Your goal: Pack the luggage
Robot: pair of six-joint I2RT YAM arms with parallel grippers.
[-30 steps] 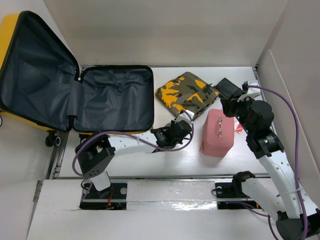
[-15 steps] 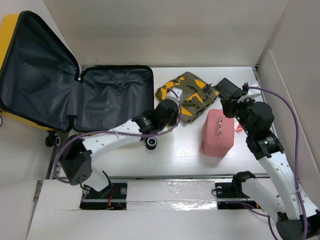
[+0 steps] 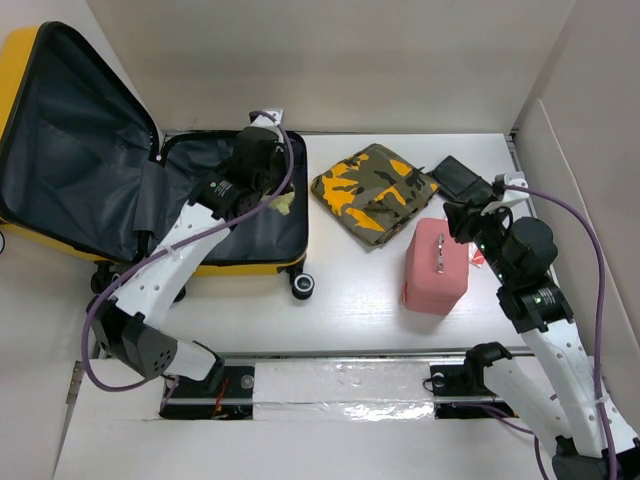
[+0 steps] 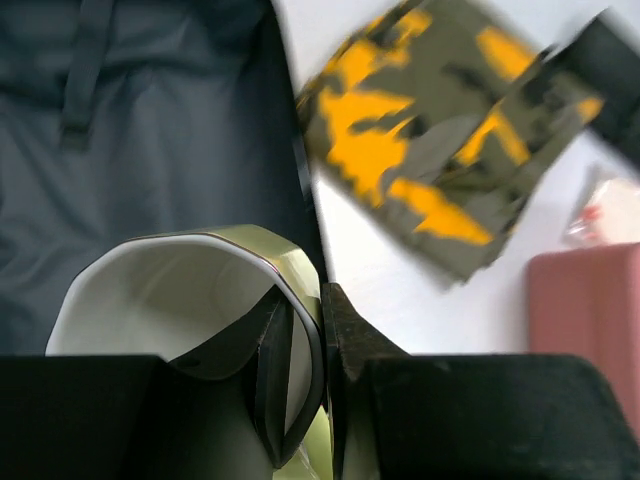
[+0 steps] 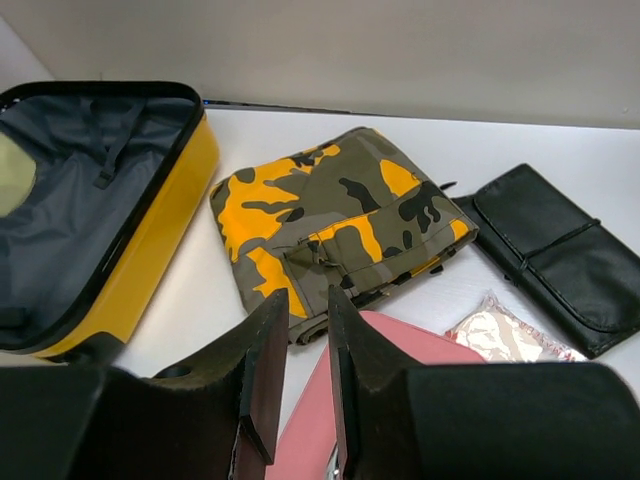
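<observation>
The cup goes down into the open luggage to the dark lining near the wheel next, then my left gripper releases its rim, since that spot lies empty.
The yellow luggage (image 3: 262,268) lies open at the left, its lid (image 3: 70,150) propped up and dark lining showing. My left gripper (image 3: 275,195) hovers over the right half of the luggage. It is shut on the wall of a pale green cup (image 4: 170,290) with a white inside; the cup shows as a small pale spot in the top view (image 3: 285,203). The lining (image 4: 150,130) lies below it. My right gripper (image 3: 470,215) hangs above the pink case (image 3: 436,265), jaws a little apart and empty (image 5: 307,330).
A camouflage pouch (image 3: 373,190) lies right of the luggage, also in the right wrist view (image 5: 330,215). A black folded pouch (image 3: 460,177) and a foil packet (image 5: 505,335) lie at the back right. A luggage wheel (image 3: 302,285) sticks out on the table.
My left arm has swung from the table in front of the camouflage pouch back and left, carrying the cup over the open luggage. My right arm has shifted only slightly.
</observation>
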